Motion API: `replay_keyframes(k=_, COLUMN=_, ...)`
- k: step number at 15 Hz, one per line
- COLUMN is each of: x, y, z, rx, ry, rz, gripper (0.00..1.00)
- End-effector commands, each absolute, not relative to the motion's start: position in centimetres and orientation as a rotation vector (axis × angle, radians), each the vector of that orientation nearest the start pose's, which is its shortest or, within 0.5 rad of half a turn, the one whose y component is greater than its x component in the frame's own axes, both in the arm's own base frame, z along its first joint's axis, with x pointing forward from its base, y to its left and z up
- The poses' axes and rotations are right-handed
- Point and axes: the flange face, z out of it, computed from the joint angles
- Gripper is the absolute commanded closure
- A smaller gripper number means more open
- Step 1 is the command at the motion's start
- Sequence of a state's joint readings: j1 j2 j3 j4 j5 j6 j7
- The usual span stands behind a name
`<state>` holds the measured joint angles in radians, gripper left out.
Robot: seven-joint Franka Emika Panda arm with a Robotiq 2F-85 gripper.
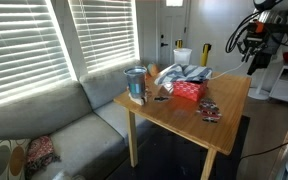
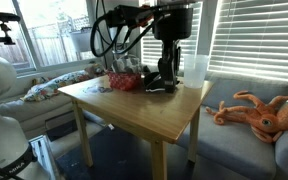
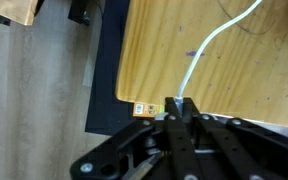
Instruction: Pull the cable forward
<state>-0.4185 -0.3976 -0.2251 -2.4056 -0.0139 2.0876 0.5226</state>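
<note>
The cable comes down and back over the bare floor below my gripper next and is released there, since it still runs across the table.
In the wrist view the thin whitish cable (image 3: 198, 57) runs from the upper right across the wooden table (image 3: 164, 50) and ends between my gripper's fingertips (image 3: 176, 104). The gripper is shut on the cable just past the table's edge. In both exterior views the gripper (image 1: 252, 58) (image 2: 165, 76) hangs at a table edge, and in the first the cable shows as a thin pale line from the red box to the gripper. A red box (image 1: 190, 90) (image 2: 124, 81) and a small dark patterned flat item (image 1: 210, 112) lie on the table (image 1: 174, 115) (image 2: 149, 108).
A glass jar (image 1: 135, 85) and a white cup (image 1: 182, 57) (image 2: 195, 68) stand on the table. A grey sofa (image 1: 74, 120) is beside it, with an orange octopus toy (image 2: 259, 112) on it. A dark rug (image 3: 104, 60) lies under the table.
</note>
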Motion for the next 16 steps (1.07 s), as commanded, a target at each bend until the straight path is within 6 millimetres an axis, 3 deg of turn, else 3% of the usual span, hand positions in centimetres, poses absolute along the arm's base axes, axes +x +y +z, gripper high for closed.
replay_keyframes(k=1, x=31.9, y=-28.5, z=45.6, rx=-2.546, ry=1.802, rz=-0.024, gripper=0.95)
replay_keyframes(k=7, x=29.1, y=-30.5, z=42.9, rx=-2.552, ry=1.923, rz=0.223, gripper=0.95)
replay_keyframes(k=16, x=26.8, y=-32.5, z=39.1, rx=-2.563, ry=2.072, rz=0.541, gripper=0.95)
